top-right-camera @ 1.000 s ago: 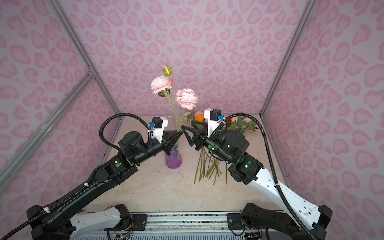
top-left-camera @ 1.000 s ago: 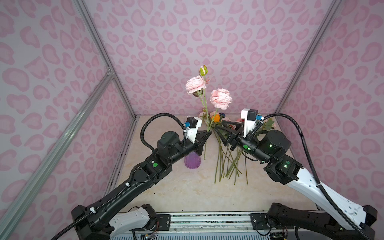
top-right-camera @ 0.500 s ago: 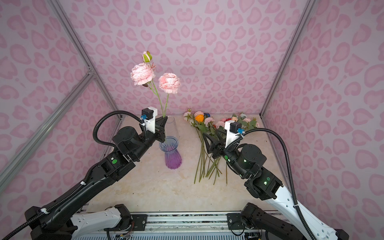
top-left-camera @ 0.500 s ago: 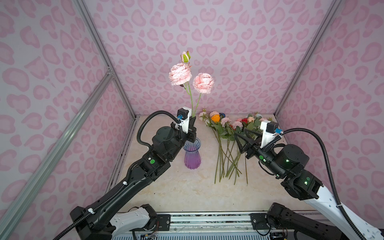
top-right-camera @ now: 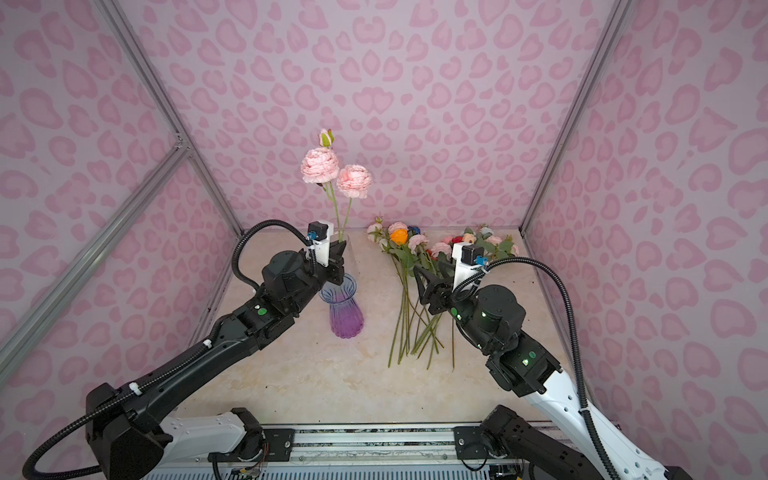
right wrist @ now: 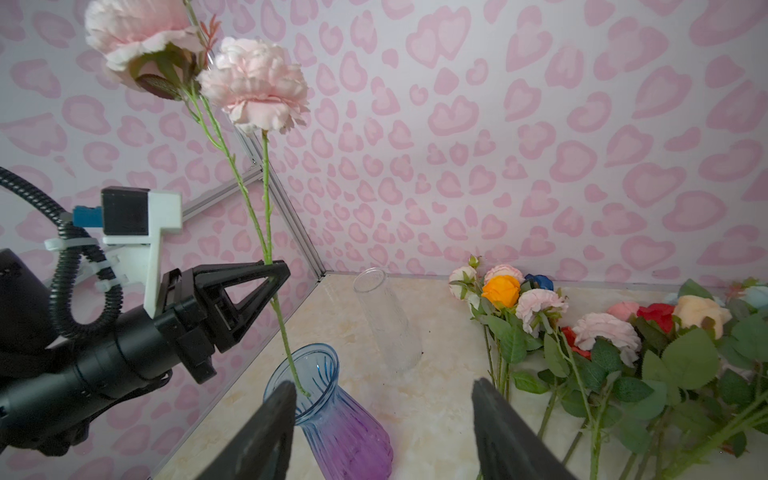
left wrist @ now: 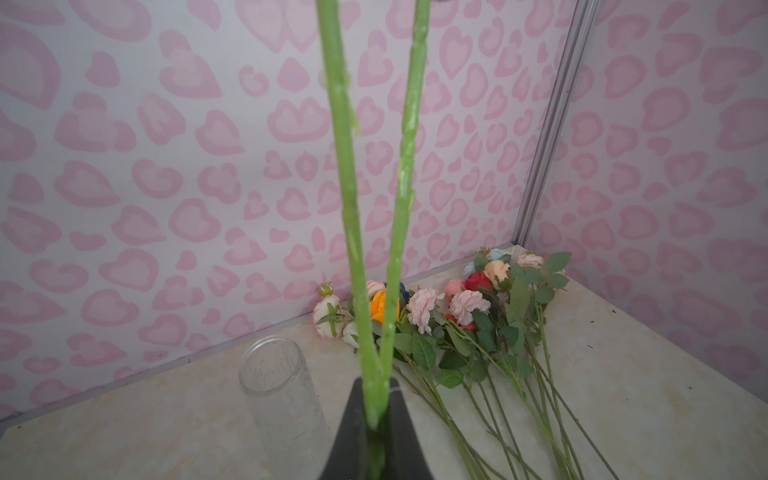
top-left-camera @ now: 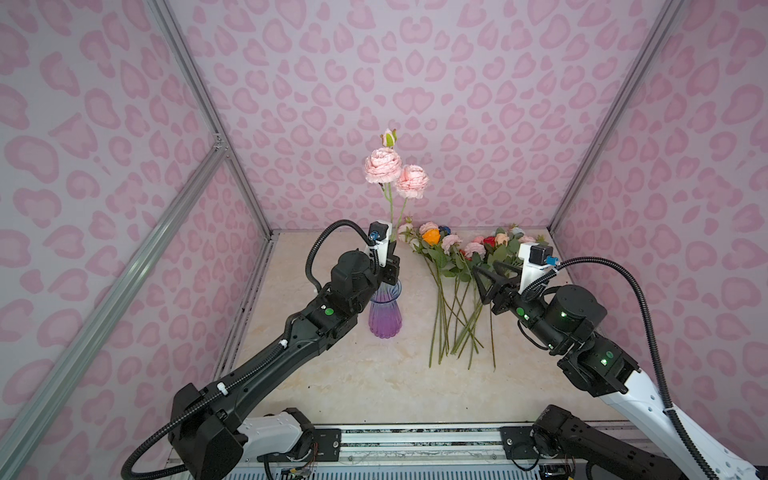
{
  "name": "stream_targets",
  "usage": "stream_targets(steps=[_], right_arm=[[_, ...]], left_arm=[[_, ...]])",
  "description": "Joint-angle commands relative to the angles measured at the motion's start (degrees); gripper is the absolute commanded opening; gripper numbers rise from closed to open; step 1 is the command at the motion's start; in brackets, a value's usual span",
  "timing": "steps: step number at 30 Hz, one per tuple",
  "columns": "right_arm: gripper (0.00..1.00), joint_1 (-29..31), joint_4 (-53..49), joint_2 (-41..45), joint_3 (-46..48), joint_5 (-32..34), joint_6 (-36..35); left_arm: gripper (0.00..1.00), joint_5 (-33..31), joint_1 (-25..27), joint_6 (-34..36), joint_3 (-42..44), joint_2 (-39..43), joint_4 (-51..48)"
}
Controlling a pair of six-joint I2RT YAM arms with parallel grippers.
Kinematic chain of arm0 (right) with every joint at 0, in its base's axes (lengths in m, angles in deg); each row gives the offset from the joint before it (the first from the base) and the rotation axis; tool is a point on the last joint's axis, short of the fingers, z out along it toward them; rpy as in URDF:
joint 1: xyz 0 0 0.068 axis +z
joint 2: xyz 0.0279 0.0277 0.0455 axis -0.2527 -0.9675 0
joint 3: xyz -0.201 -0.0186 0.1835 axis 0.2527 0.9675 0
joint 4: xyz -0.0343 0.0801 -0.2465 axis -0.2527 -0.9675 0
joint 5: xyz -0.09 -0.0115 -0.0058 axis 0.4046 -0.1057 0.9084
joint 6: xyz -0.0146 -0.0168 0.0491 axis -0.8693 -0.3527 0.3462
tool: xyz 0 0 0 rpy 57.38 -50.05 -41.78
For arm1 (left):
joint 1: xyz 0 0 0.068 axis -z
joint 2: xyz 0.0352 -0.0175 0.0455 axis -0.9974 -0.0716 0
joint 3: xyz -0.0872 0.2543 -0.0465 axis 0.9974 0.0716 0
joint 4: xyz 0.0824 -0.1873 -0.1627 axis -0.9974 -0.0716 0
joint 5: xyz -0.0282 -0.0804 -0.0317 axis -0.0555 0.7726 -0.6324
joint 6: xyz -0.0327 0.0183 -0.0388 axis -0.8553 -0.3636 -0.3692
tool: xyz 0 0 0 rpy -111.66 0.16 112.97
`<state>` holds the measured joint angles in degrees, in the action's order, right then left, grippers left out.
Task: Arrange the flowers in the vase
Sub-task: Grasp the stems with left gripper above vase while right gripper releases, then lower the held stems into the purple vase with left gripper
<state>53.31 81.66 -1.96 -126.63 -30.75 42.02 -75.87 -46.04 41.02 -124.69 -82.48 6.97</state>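
Note:
The forked green stem's lower end is already just inside the ribbed vase, so my left gripper will lower toward the vase's blue opening (top-left-camera: 387,292) and let go of the stem.
A blue-to-purple ribbed vase (top-left-camera: 385,320) (top-right-camera: 345,316) (right wrist: 336,419) stands left of the table's middle. My left gripper (top-left-camera: 392,266) (top-right-camera: 338,255) (left wrist: 376,388) (right wrist: 279,271) is shut on the forked green stem (left wrist: 374,257) of a sprig of two pale pink flowers (top-left-camera: 384,166) (top-right-camera: 320,166) (right wrist: 253,83), held upright over the vase. The stem's lower end sits just inside the vase's mouth. The other flowers (top-left-camera: 457,266) (top-right-camera: 415,257) (left wrist: 465,307) (right wrist: 602,332) lie in a heap to the right. My right gripper (top-left-camera: 486,269) (top-right-camera: 430,270) (right wrist: 382,384) hangs open above their stems, holding nothing.
A clear glass vase (left wrist: 278,390) (right wrist: 386,320) stands behind the coloured one, near the back wall. Pink patterned walls with aluminium posts (top-left-camera: 598,116) close in three sides. A metal rail (top-left-camera: 415,436) runs along the front edge.
Both grippers met at the sprig mid-table a second ago. The left gripper has carried it up and left, then a little right and down over the vase; the right gripper has drawn back right, open.

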Motion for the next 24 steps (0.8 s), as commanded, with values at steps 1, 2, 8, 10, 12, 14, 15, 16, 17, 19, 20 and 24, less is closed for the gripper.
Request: stream_targets(steps=[1, 2, 8, 10, 12, 14, 15, 16, 17, 19, 20, 24], right_arm=[[0.67, -0.83, -0.65, -0.47, 0.43, -0.91, 0.15], [0.67, -1.14, -0.71, -0.53, 0.65, -1.22, 0.15], [0.67, -2.71, -0.14, -1.37, 1.34, -2.80, 1.02], [0.67, -2.86, 0.06, -1.63, 1.67, -3.00, 1.25], [0.67, -2.93, 0.43, -1.82, 1.93, -3.16, 1.55], [0.67, -3.08, 0.86, -1.90, 2.32, -3.37, 1.78], [0.67, -3.07, 1.16, -1.95, 2.53, -3.38, 1.88], [0.67, -3.08, 1.14, -2.01, 2.53, -3.46, 1.88], [0.67, -3.05, 1.03, -2.11, 2.63, -3.48, 1.91], [0.67, -3.10, 0.84, -2.34, 2.44, -3.47, 2.07], [0.67, -3.08, 0.81, -2.47, 2.42, -3.55, 2.06], [0.67, -3.09, 0.57, -2.41, 2.46, -3.38, 2.32]], left_arm=[[0.04, -0.15, 0.02, -3.14, 2.19, -1.03, 5.58], [0.04, -0.63, 0.02, -3.56, 2.92, -1.35, 5.58], [0.04, -1.33, 0.14, -4.36, 5.31, -2.03, 3.79], [0.04, -2.37, 0.17, -3.99, 6.28, -1.67, 3.45], [0.04, -3.31, 0.29, -3.54, 7.55, -1.01, 3.35], [0.05, -4.38, 0.52, -2.94, 9.68, -0.30, 4.39], [0.05, -4.67, 0.60, -2.71, 10.64, -0.05, 4.86], [0.06, -5.19, 0.66, -2.52, 11.11, 0.00, 4.94], [0.07, -5.55, 0.83, -2.33, 11.30, -0.04, 4.77], [0.10, -6.32, 1.06, -2.15, 11.30, -0.09, 4.16], [0.11, -6.33, 1.05, -2.12, 11.38, -0.08, 3.87], [0.19, -6.41, 1.47, -2.00, 10.80, -0.17, 2.21]])
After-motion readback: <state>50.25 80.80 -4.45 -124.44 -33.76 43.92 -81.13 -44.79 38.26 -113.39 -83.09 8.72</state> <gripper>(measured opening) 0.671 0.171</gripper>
